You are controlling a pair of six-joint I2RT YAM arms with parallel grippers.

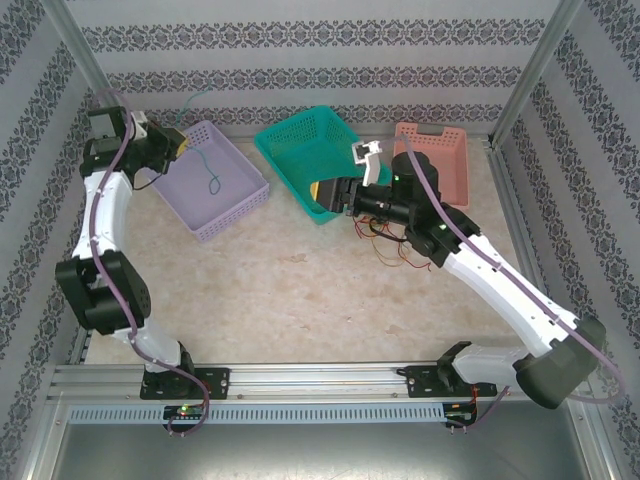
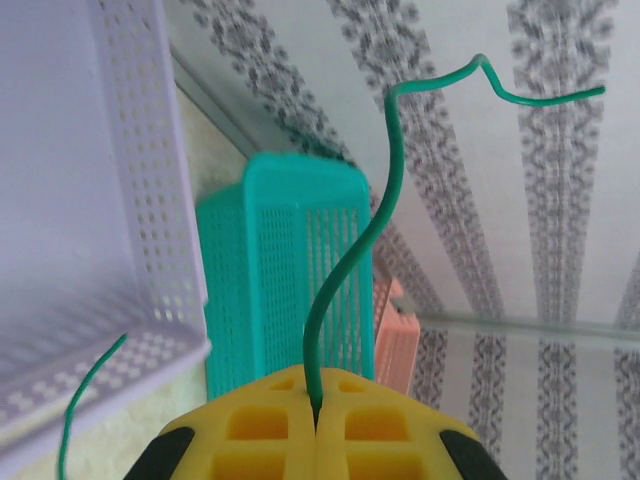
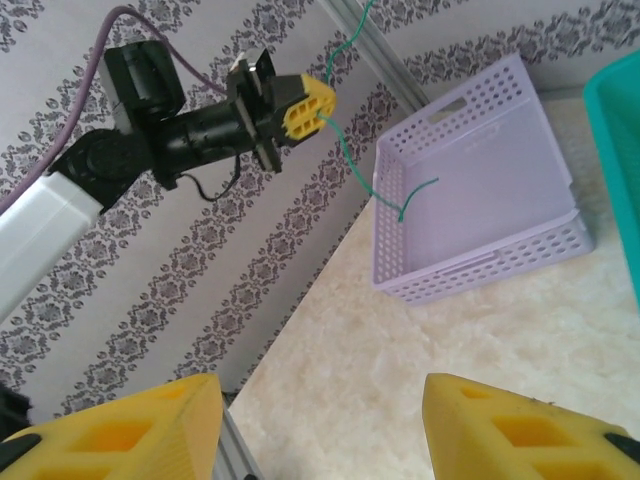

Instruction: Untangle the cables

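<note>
My left gripper will next move the green cable down toward the lavender basket [image 1: 235,205] [image 2: 75,200] and then let it go, because the cable's lower end already hangs inside.
My left gripper [image 2: 316,400] is shut on a green cable [image 2: 345,260], which rises from between the yellow fingers and curls at its top. From above, that gripper [image 1: 178,140] is raised over the far left corner of the lavender basket [image 1: 235,205], and the green cable [image 1: 210,172] hangs down into it. A tangle of red and orange cables [image 1: 388,246] lies on the table under my right arm. My right gripper [image 1: 322,192] sits at the teal basket's [image 1: 300,140] near edge. In its wrist view this gripper [image 3: 320,420] is open with nothing between its fingers, facing the left gripper [image 3: 318,108].
A pink basket [image 1: 445,150] stands at the back right, next to the teal one. Metal frame posts rise at both back corners, and patterned walls close in the table. Bare marble tabletop [image 1: 300,290] stretches in front of the baskets.
</note>
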